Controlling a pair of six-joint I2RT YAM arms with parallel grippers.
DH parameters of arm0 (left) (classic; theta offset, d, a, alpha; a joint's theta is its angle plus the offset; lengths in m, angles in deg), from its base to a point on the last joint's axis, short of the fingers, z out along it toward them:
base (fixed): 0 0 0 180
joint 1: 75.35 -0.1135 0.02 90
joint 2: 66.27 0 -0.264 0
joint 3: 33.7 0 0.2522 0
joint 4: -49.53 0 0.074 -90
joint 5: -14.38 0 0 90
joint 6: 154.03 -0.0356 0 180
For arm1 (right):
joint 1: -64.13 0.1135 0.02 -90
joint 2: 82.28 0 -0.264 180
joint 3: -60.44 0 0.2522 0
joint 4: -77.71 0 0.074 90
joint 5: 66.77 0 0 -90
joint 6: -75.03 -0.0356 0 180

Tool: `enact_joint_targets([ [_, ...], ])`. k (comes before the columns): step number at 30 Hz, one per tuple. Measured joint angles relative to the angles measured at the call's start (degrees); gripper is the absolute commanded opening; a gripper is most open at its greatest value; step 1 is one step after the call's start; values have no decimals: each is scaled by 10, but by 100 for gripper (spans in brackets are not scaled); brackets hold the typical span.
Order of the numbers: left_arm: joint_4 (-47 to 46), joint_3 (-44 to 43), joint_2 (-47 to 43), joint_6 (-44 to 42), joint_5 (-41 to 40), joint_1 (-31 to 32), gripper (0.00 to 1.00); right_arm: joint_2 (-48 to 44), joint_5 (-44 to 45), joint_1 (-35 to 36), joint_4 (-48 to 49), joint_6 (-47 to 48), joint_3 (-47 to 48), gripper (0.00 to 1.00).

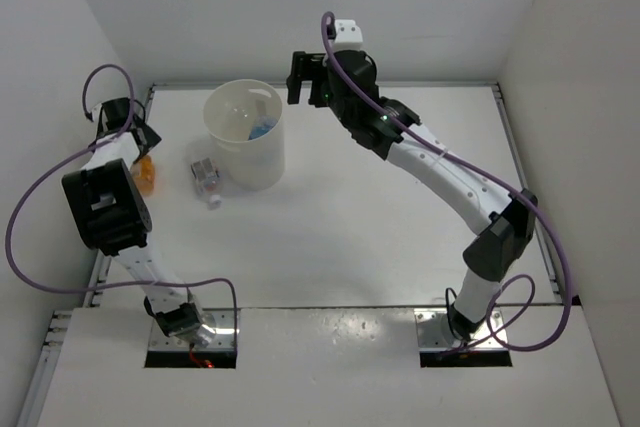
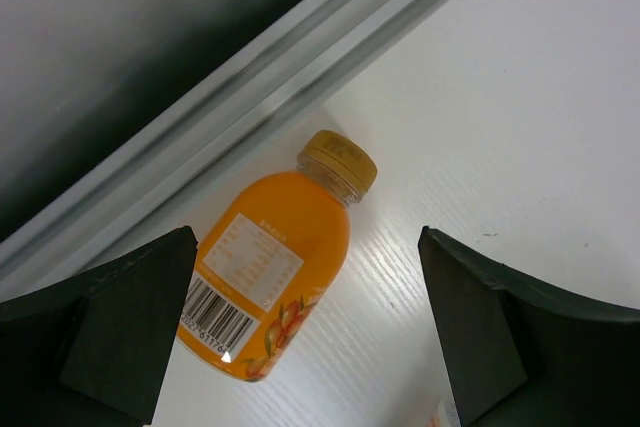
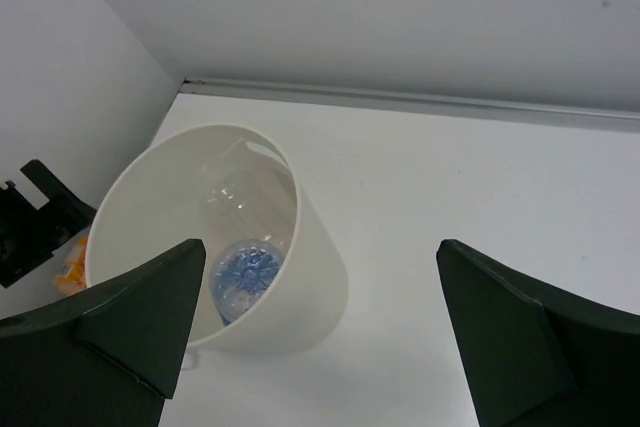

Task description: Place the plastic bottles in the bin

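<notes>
I should lower and turn my left gripper next, so it can close across the orange bottle's shoulder (image 1: 146, 165) (image 2: 298, 209) by the yellow cap. The bottle lies slanted between my open fingers.
The orange bottle (image 2: 275, 267) lies on its side by the table's left rail, yellow cap pointing away. It also shows in the top view (image 1: 145, 175). My left gripper (image 2: 310, 332) is open just above it, with the bottle near the left finger (image 2: 120, 317); in the top view the left gripper (image 1: 140, 142) is at the far left. The cream-white bin (image 1: 250, 162) holds the blue-labelled bottle (image 3: 245, 277) and a plain clear bottle (image 3: 235, 197). A short clear bottle (image 1: 207, 180) lies left of the bin. My right gripper (image 1: 300, 82) is open and empty above the bin's right rim.
An aluminium rail (image 2: 300, 57) runs along the table's left edge close to the orange bottle. White walls enclose the table on the left, back and right. In the right wrist view the bin's wall (image 3: 320, 257) sits left of centre.
</notes>
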Motion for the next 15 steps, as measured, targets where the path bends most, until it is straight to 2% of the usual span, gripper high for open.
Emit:
enact_joint_targets([
  [11, -29, -2, 56, -89, 35, 0, 99, 43, -33, -20, -40, -19, 20, 100],
  [13, -34, -2, 66, -97, 40, 0, 96, 44, -36, -23, -45, -22, 20, 100],
  [15, -34, -2, 73, -102, 45, 0, 88, 44, -38, -27, -51, -28, 20, 100],
])
